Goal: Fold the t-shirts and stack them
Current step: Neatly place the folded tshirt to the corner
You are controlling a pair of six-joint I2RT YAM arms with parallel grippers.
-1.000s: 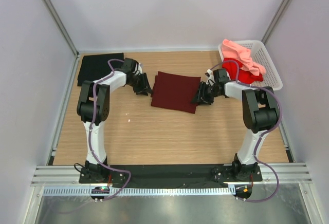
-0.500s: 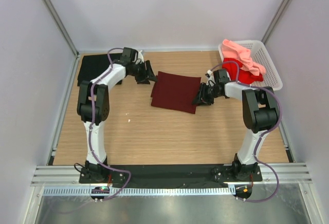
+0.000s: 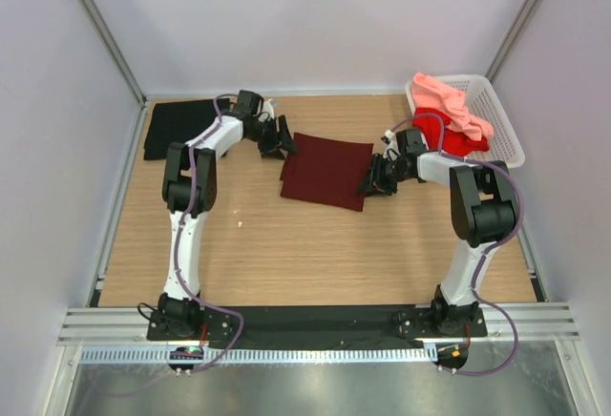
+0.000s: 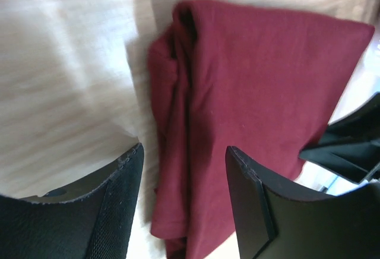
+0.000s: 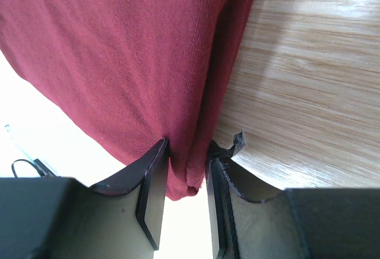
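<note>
The maroon t-shirt's layered edge (image 3: 289, 157) (image 4: 189, 137) is below, between my left gripper's open fingers, so my left gripper needs to move down, ease toward the right gripper, and close.
A folded dark maroon t-shirt (image 3: 325, 170) lies flat in the middle of the table. My right gripper (image 3: 373, 176) is at its right edge, and in the right wrist view (image 5: 186, 149) the jaws pinch a fold of that maroon cloth (image 5: 119, 51). My left gripper (image 3: 280, 140) hovers at the shirt's far left corner. Seen from the left wrist (image 4: 184, 151), it is open, with the shirt's layered edge (image 4: 249, 87) below and between the fingers (image 4: 119, 205), not gripped. A folded black t-shirt (image 3: 181, 128) lies at the far left. Salmon pink (image 3: 449, 101) and bright red (image 3: 447, 137) t-shirts fill the basket.
The white lattice basket (image 3: 496, 120) stands at the far right corner by the right wall. Bare wooden tabletop (image 3: 315, 254) stretches between the maroon shirt and the arm bases. Metal frame posts run up both back corners.
My left gripper has opened and swung from the maroon shirt's left side up to its far left corner. My right gripper has tightened on the right edge. The shirt has stayed put.
</note>
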